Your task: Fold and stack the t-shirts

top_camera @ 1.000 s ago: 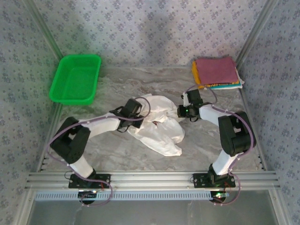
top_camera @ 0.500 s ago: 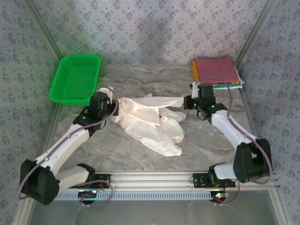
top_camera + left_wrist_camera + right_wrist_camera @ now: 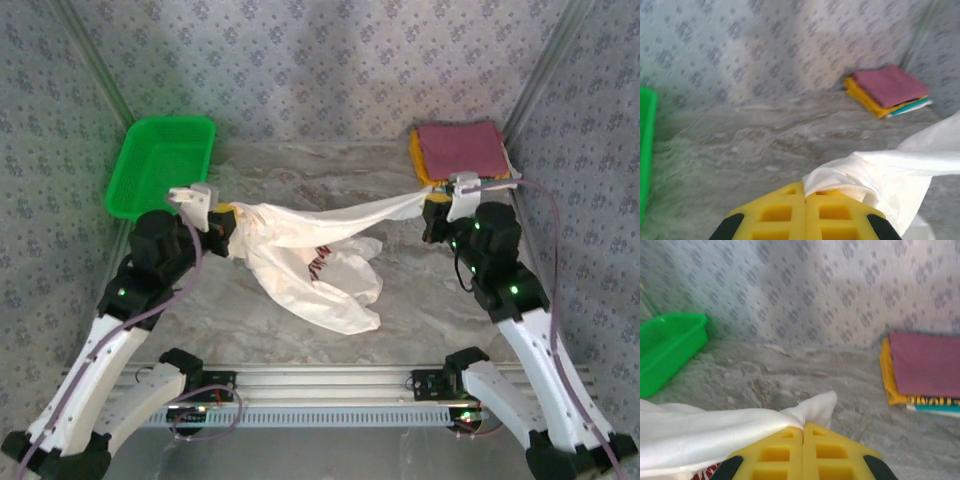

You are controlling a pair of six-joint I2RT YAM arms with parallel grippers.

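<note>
I should next lift the shirt's edge in my left gripper higher and release it. The shirt's lower part [image 3: 328,292] [image 3: 919,232] already rests on the marble toward the table's middle.
A white t-shirt [image 3: 310,255] with a red-and-black graphic hangs stretched between both arms above the table's middle, its lower part drooping to the marble surface. My left gripper [image 3: 228,220] is shut on the shirt's left edge [image 3: 840,175], cloth bunched over the yellow fingers [image 3: 775,212]. My right gripper [image 3: 432,205] is shut on the right edge [image 3: 810,407]. A stack of folded t-shirts [image 3: 462,152], maroon on top of yellow and teal, lies at the back right corner [image 3: 922,367] [image 3: 887,90].
A green mesh basket [image 3: 160,165] stands at the back left, just behind my left gripper [image 3: 665,347]. Patterned walls close in the back and both sides. The aluminium rail with the arm bases [image 3: 320,385] runs along the near edge.
Both arms have risen and spread apart, lifting the white shirt off the table and pulling its top edge taut. The graphic now shows on the hanging part.
</note>
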